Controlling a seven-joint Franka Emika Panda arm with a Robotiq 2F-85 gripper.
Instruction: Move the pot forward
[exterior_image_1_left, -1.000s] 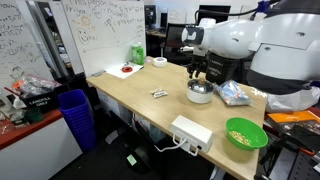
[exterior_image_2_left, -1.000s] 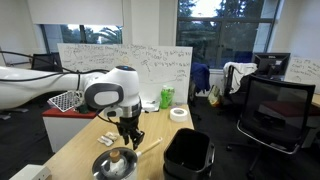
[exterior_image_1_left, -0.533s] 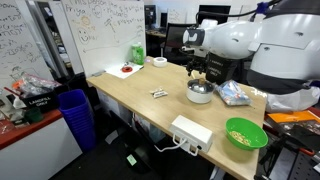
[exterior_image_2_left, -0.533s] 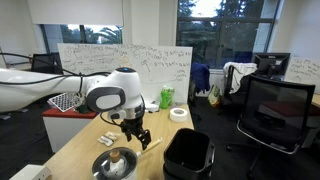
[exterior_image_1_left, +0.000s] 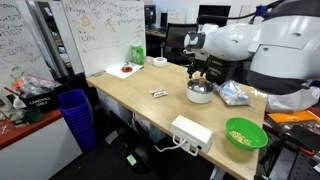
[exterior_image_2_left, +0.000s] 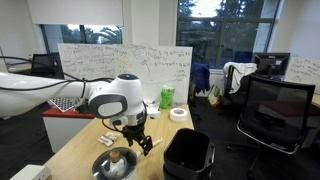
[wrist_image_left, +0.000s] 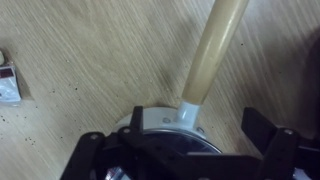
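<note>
The handle's base (wrist_image_left: 189, 113) is below my open gripper and lined up between its dark fingers, so I will lower my gripper around it and close them there.
The pot (exterior_image_1_left: 200, 93) is a small shiny metal pan standing on the wooden table near its middle, also seen in an exterior view as the pot (exterior_image_2_left: 115, 165). Its pale straight handle (wrist_image_left: 210, 50) runs up and away from the rim (wrist_image_left: 165, 122) in the wrist view. My gripper (wrist_image_left: 178, 140) hangs just above the pot where the handle joins it, open, with one dark finger (wrist_image_left: 262, 125) on each side and nothing pinched. In both exterior views the gripper (exterior_image_1_left: 205, 72) (exterior_image_2_left: 137, 140) sits right over the pot.
A green bowl (exterior_image_1_left: 245, 133) and a white power box (exterior_image_1_left: 191, 131) lie near the table's front end. A crumpled bag (exterior_image_1_left: 235, 94) is beside the pot. A tape roll (exterior_image_2_left: 179, 113) sits at the far end. A blue bin (exterior_image_1_left: 75, 112) and a black bin (exterior_image_2_left: 187, 155) stand alongside.
The jaws have stayed open. The hand has shifted slightly; the pot has stayed put.
</note>
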